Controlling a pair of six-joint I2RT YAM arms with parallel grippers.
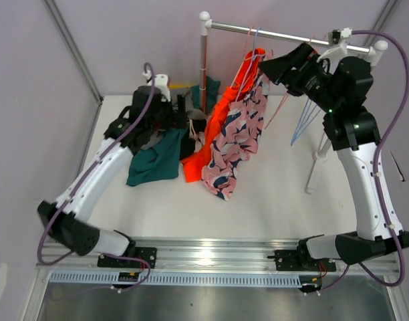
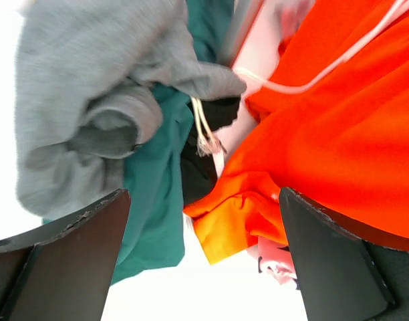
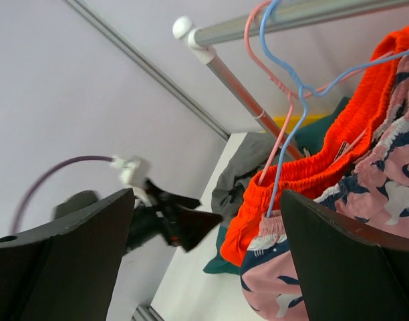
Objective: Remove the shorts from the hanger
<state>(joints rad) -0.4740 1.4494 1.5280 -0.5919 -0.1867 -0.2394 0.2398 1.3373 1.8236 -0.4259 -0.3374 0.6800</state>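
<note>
I will move my right gripper to the left in the top view onto the blue hanger's near arm, bare above the patterned shorts' waistband, and close.
Orange shorts [image 1: 221, 120] and pink navy-patterned shorts [image 1: 239, 137] hang from a pink hanger [image 3: 271, 80] and a blue hanger [image 3: 291, 114] on the rack rod [image 1: 278, 32]. Grey [image 2: 84, 100], dark teal [image 1: 154, 164] and black [image 2: 198, 174] shorts lie heaped on the table at the rack's left post. My left gripper [image 1: 181, 117] is open and empty, low over that heap beside the orange hem [image 2: 244, 214]. My right gripper [image 1: 275, 67] is open and empty, high up just right of the hung shorts' waistbands [image 3: 305, 174].
The rack's left post [image 1: 204, 67] stands amid the heap. Empty blue and pink hangers [image 1: 303, 122] hang at the rod's right end by the rack's right leg [image 1: 318, 160]. Walls close in the table's left and back sides.
</note>
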